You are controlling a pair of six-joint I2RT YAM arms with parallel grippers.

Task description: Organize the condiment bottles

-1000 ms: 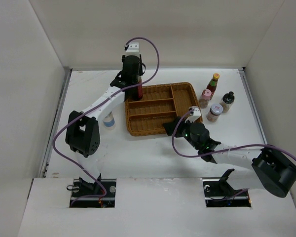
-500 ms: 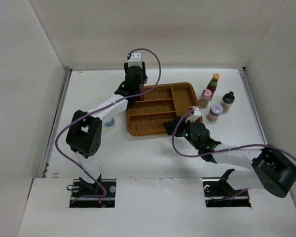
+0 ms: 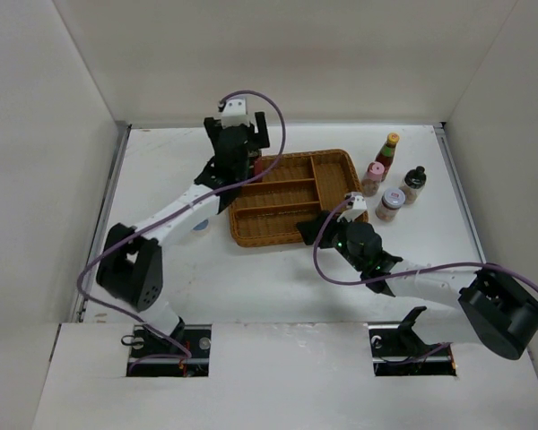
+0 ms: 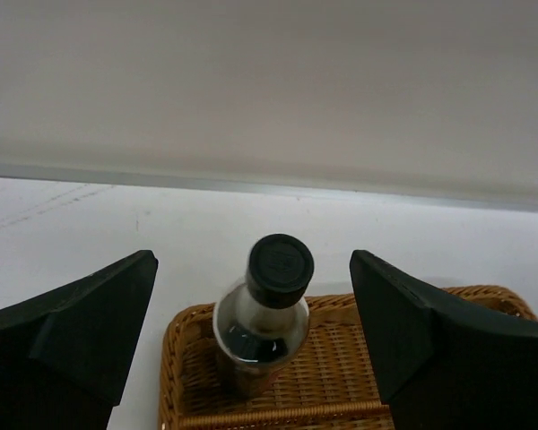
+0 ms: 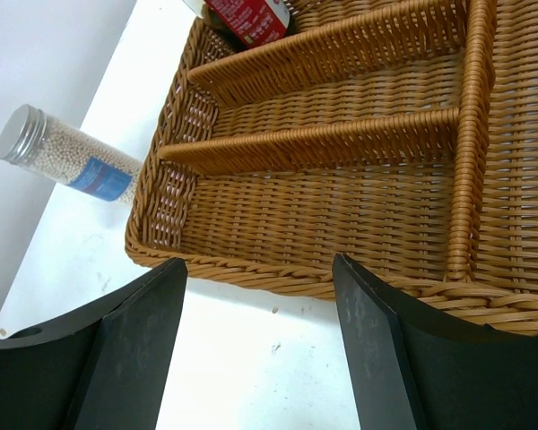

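The blue-labelled jar [image 5: 67, 161] is still outside the tray, so I will move my left gripper back and to the left in the top view, then down over the jar.
A clear black-capped bottle [image 4: 271, 309] with dark sauce stands upright in the far-left corner of the wicker tray [image 4: 341, 385]. My left gripper [image 4: 251, 264] hovers above it, open, with both fingers well apart from the glass. From above, the left gripper [image 3: 238, 134] hides most of that bottle. To the right of the tray [image 3: 287, 219] stand the red sauce bottle [image 3: 387, 154], the pink-capped bottle [image 3: 373, 177], the dark black-capped bottle [image 3: 413, 184] and the lavender-lidded jar [image 3: 391, 203]. A blue-labelled jar [image 5: 67, 161] stands left of the tray. My right gripper [image 3: 327, 224] is open and empty at the tray's near edge.
The tray [image 5: 341, 206] has three long compartments and one crosswise one at the right. White walls close in the table on three sides. The left arm stretches over the tray's left edge. The right arm lies across the table in front of the tray.
My left gripper has opened and let go of the black-capped bottle, which now stands in the tray. The gripper has pulled back and up from it. The right arm is still.
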